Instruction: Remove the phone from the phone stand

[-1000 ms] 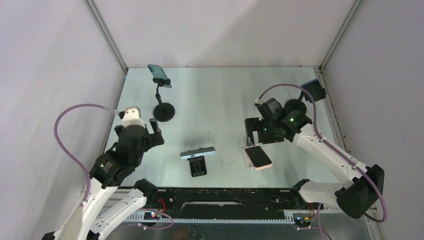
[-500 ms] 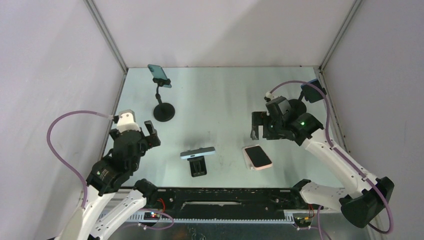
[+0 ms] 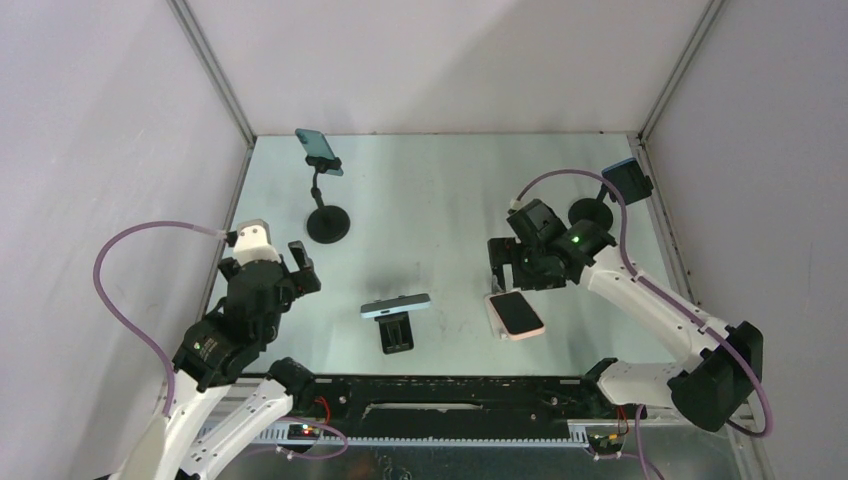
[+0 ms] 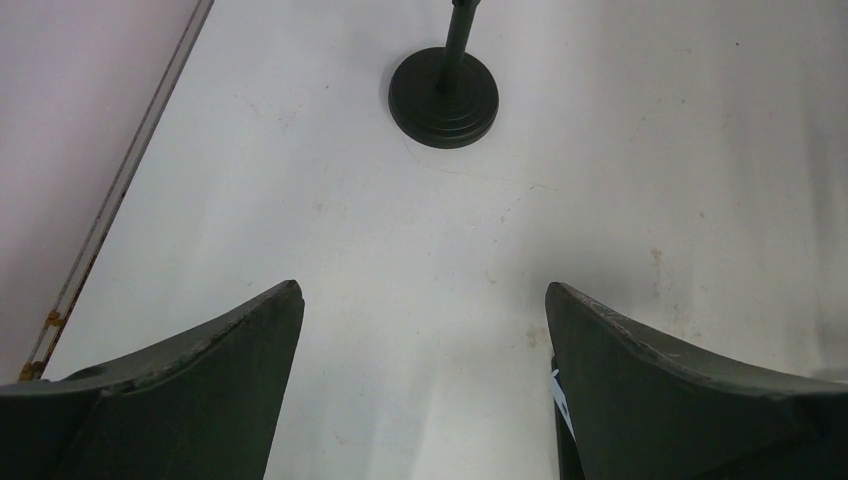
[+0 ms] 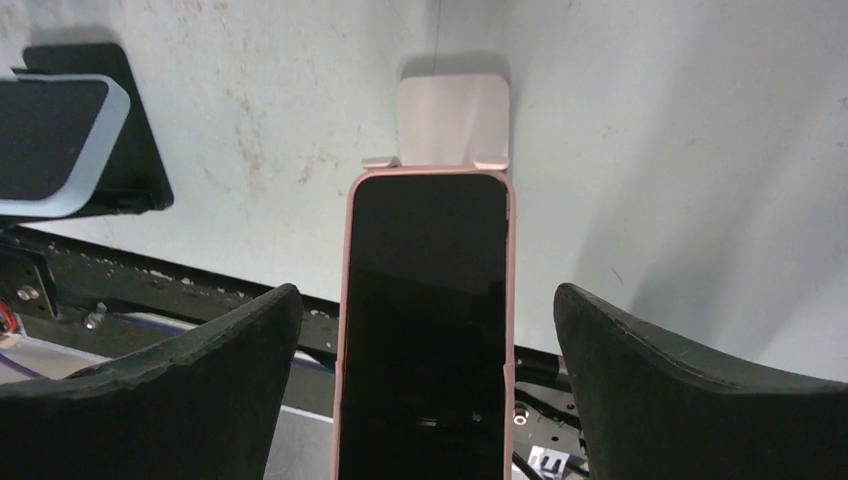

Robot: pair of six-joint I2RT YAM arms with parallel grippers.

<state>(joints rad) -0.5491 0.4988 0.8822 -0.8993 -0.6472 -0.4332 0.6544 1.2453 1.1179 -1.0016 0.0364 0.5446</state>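
My right gripper next moves down and back to close on the pink-cased phone's long edges, because the phone already lines up between its open fingers.
A pink-cased phone (image 3: pixel 518 313) with a dark screen leans on a pale phone stand (image 5: pixel 452 118) at the near right of the table. My right gripper (image 3: pixel 497 268) hovers over it, open. In the right wrist view the phone (image 5: pixel 428 320) lies between the two fingers of my right gripper (image 5: pixel 428 300), with a gap on each side. My left gripper (image 3: pixel 296 266) hangs open at the near left, holding nothing. In the left wrist view, my left gripper (image 4: pixel 423 300) has only bare table between its fingers.
A teal phone (image 3: pixel 319 150) sits on a gooseneck stand with a round black base (image 3: pixel 328 224) at the back left. A light-blue phone (image 3: pixel 396 306) rests on a black stand (image 3: pixel 398 335) near the front middle. Another phone (image 3: pixel 627 180) stands at the back right by the wall.
My right gripper rose and pulled to the right, then came back down over the pink phone. The left arm drew back toward its base, then held still.
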